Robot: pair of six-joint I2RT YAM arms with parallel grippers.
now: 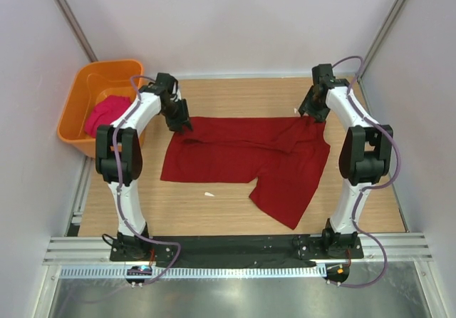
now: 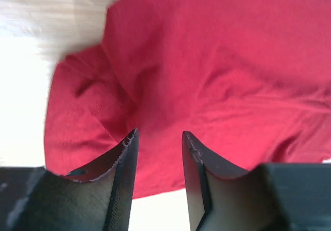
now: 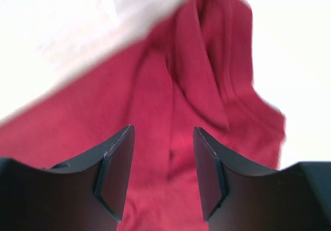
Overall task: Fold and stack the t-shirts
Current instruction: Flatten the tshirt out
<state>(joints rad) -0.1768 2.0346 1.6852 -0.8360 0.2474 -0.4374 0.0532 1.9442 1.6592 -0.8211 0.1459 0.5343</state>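
Observation:
The robot's open right gripper will next go down onto the raised fold (image 1: 305, 121) (image 3: 158, 55) near the crimson t-shirt's far edge and close, since that fold of cloth lies below its fingers.
A dark crimson t-shirt (image 1: 242, 157) lies spread across the wooden table, rumpled, with one part trailing toward the near right. My left gripper (image 1: 179, 124) hovers over its far left corner. In the left wrist view the left gripper (image 2: 159, 133) is open over the red cloth (image 2: 207, 70), with nothing between the fingers. My right gripper (image 1: 311, 113) is at the shirt's far right corner. It too stands open (image 3: 163, 130) above a raised fold of the cloth (image 3: 207, 60), holding nothing. A magenta-pink t-shirt (image 1: 107, 115) lies bunched in the tub.
An orange plastic tub (image 1: 82, 93) stands at the table's far left edge. A small white scrap (image 1: 209, 194) lies on the wood in front of the shirt. White walls close in on three sides. A metal rail (image 1: 235, 250) runs along the near edge.

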